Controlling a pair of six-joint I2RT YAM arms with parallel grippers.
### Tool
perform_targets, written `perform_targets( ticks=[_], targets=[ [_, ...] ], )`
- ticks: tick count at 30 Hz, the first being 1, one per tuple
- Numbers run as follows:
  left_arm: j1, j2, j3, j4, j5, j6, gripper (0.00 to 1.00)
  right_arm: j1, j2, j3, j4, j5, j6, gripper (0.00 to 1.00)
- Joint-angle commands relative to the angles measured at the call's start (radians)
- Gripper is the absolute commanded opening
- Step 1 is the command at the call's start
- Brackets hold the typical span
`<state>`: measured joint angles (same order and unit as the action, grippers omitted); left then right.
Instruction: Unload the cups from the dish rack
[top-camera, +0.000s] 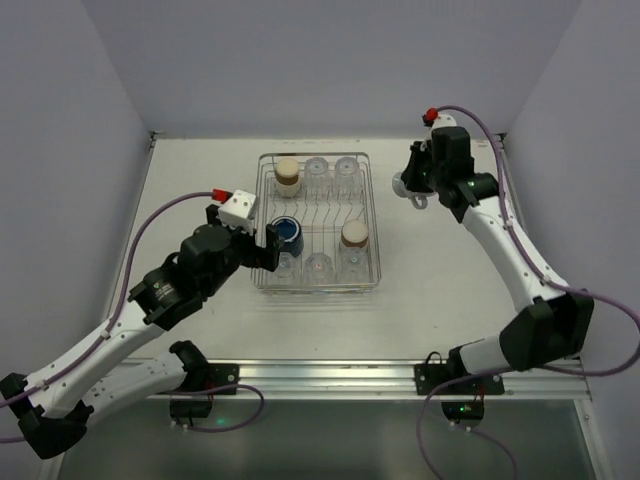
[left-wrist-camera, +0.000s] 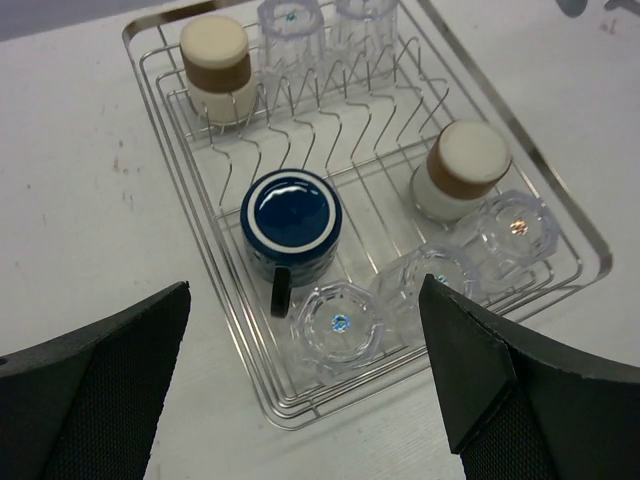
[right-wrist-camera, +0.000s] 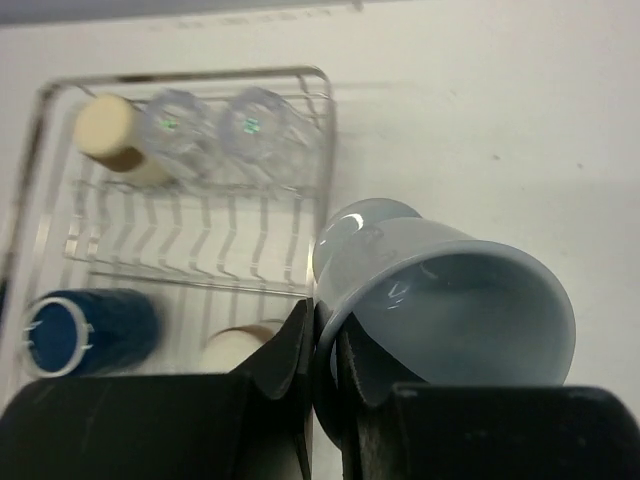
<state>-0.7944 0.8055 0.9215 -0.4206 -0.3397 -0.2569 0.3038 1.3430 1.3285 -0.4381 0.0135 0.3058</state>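
Observation:
I will next lower the pale blue-grey cup (right-wrist-camera: 450, 300) with my right gripper onto the bare white table (right-wrist-camera: 418, 182) beside the rack's far end, then open.
The silver wire dish rack (top-camera: 374, 215) sits mid-table and holds several cups upside down. These are a dark blue mug (top-camera: 288, 232), two beige and brown cups (top-camera: 288, 175) (top-camera: 353, 238), two clear tumblers at the back (top-camera: 317, 172) and three at the front (top-camera: 319, 266). My left gripper (top-camera: 262, 245) is open and empty, above the rack's front left corner and over a clear tumbler (left-wrist-camera: 338, 325) beside the blue mug (left-wrist-camera: 291, 222). My right gripper (right-wrist-camera: 330, 340) is shut on the rim of a pale blue-grey cup (right-wrist-camera: 450, 300), held above the table right of the rack (right-wrist-camera: 328, 120).
The white table (top-camera: 440, 270) extends right and in front of the rack. Grey walls close in the sides and back. A metal rail (top-camera: 320, 375) runs along the near edge by the arm bases.

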Motion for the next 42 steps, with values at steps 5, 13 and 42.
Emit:
perform_targets(
  ticks=[5, 13, 42],
  targets=[
    [0.000, 0.017, -0.062, 0.006, -0.021, 0.059, 1.00, -0.072, 0.349, 0.295, -0.260, 0.077, -0.145, 0.00],
    [0.027, 0.050, -0.067, 0.016, 0.034, 0.065, 1.00, -0.078, 0.617, 0.443, -0.315, 0.071, -0.174, 0.00],
    [0.080, 0.362, 0.122, -0.029, 0.062, -0.044, 1.00, -0.075, 0.388, 0.264, -0.108, 0.086, -0.122, 0.87]
  ],
)
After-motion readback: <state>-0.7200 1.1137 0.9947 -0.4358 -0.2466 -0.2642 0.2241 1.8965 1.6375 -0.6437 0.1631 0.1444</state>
